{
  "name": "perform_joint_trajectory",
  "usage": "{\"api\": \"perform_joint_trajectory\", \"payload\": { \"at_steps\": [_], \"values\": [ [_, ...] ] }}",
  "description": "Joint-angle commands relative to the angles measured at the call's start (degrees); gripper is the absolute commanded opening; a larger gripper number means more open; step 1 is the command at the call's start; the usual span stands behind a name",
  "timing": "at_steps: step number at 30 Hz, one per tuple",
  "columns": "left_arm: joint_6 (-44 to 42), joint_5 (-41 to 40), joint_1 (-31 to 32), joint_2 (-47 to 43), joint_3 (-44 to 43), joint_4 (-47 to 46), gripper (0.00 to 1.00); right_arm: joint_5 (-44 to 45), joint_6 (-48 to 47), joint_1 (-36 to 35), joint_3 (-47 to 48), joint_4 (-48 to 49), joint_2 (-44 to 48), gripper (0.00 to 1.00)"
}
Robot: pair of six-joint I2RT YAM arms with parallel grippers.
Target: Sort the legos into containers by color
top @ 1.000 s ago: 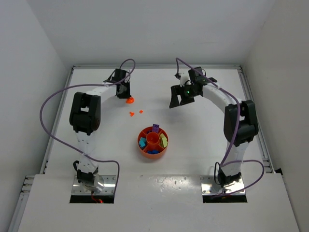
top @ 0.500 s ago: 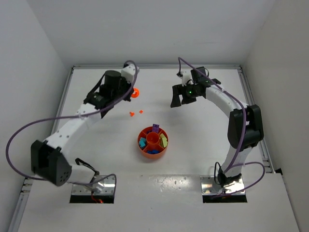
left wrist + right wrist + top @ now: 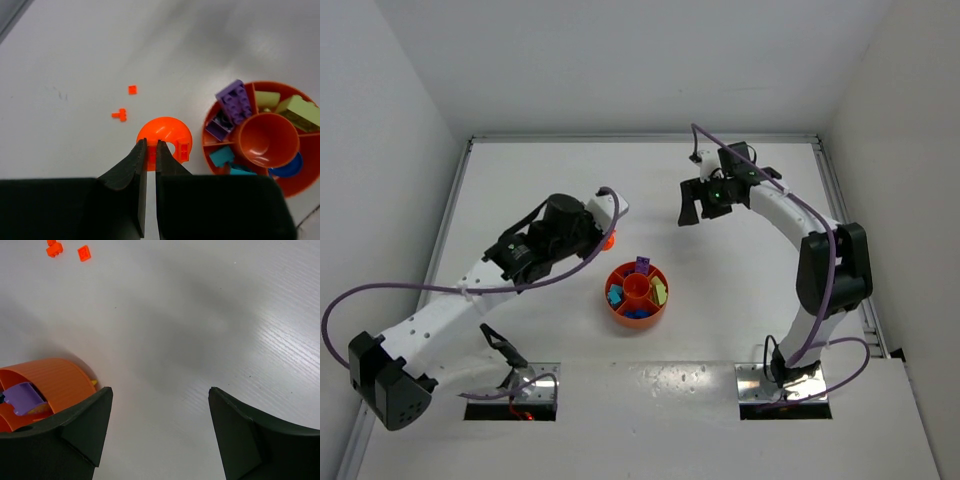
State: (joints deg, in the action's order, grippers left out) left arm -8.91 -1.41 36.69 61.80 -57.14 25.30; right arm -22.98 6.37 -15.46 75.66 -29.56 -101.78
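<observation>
The left gripper should first move back and across the tray's rim to bring the orange lego over the central cup [image 3: 265, 142], which is empty while the wedges hold other colors.
My left gripper [image 3: 151, 145] is shut on an orange ring-shaped lego [image 3: 165, 136], held just left of the round orange tray [image 3: 206, 131]; from above this gripper [image 3: 607, 237] hangs up and left of the tray [image 3: 623, 314]. The tray's wedge containers hold a purple brick [image 3: 233, 100], yellow-green bricks [image 3: 300, 110], a teal brick [image 3: 221, 156] and a blue piece [image 3: 289, 167]; its central cup [image 3: 265, 142] looks bare. Two tiny orange legos [image 3: 132, 89] [image 3: 119, 115] lie on the table beyond the held piece. My right gripper [image 3: 160, 390] stands open over bare table, far right of the tray [image 3: 50, 377].
White walls and a raised rail [image 3: 450, 225] border the white table. The left arm [image 3: 460, 295] stretches diagonally across the near left. The two tiny orange legos [image 3: 54, 249] [image 3: 84, 253] also show at the top left of the right wrist view.
The left arm has swung from the far left back toward the tray, carrying the orange ring-shaped lego with it. The right arm has barely moved.
</observation>
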Motion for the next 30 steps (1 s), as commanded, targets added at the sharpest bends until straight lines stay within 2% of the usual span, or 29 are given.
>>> {"api": "perform_joint_trajectory", "payload": {
  "at_steps": [1,11,14,30],
  "values": [
    [-1.64,0.36,4.17,-2.03,0.46,1.51,0.0,1.1,-0.75,0.17,-0.94,1.44,3.95,0.79],
    [-5.16,0.79,14.02,0.34,0.46,3.27,0.0,1.63,-1.27,0.17,-0.95,1.44,4.48,0.79],
    [-5.68,-1.47,16.3,2.53,0.46,3.27,0.0,2.15,-1.27,0.17,-0.95,1.44,4.48,0.79],
    [-5.16,-5.97,21.23,7.72,2.21,2.21,0.0,2.68,-1.8,0.7,-1.48,1.44,3.96,0.82]
  ]
}}
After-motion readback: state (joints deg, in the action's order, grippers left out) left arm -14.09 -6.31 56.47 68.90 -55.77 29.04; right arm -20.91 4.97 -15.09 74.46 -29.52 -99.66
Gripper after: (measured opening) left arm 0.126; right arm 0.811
